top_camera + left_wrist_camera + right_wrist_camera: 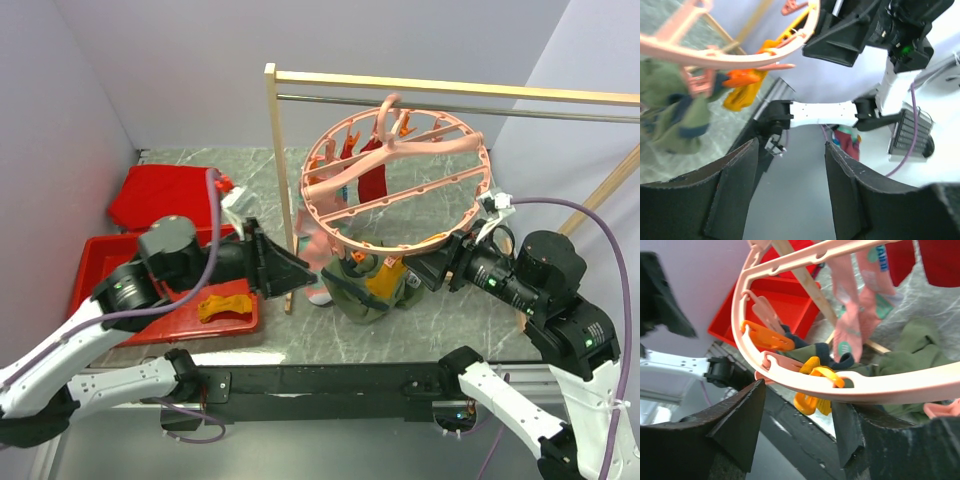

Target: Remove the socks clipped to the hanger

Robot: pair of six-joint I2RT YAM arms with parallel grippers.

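Observation:
My left gripper needs to get onto the hanging part of the mustard sock. It should first move across toward my right gripper, under the ring's near edge.
The salmon-pink round hanger (395, 180) hangs by its hook from the rack's metal rail. Clipped to it are socks: a red one (372, 175), a pink one (318, 250), an olive green one (352, 285) and a mustard one (386, 282). My left gripper (300, 272) stands open just left of the ring's low edge, with nothing between its fingers (735, 190). My right gripper (428, 268) is open at the ring's right low edge. In its wrist view the ring (840, 382) runs just above the jaws and a yellow-orange peg (812, 402) hangs between them, ungripped.
A wooden rack post (270, 150) stands just behind the left gripper. A red tray (100, 265) at the left holds a yellow-orange fabric piece (225, 305). Red cloth (160, 195) lies behind it. Grey walls close in on both sides.

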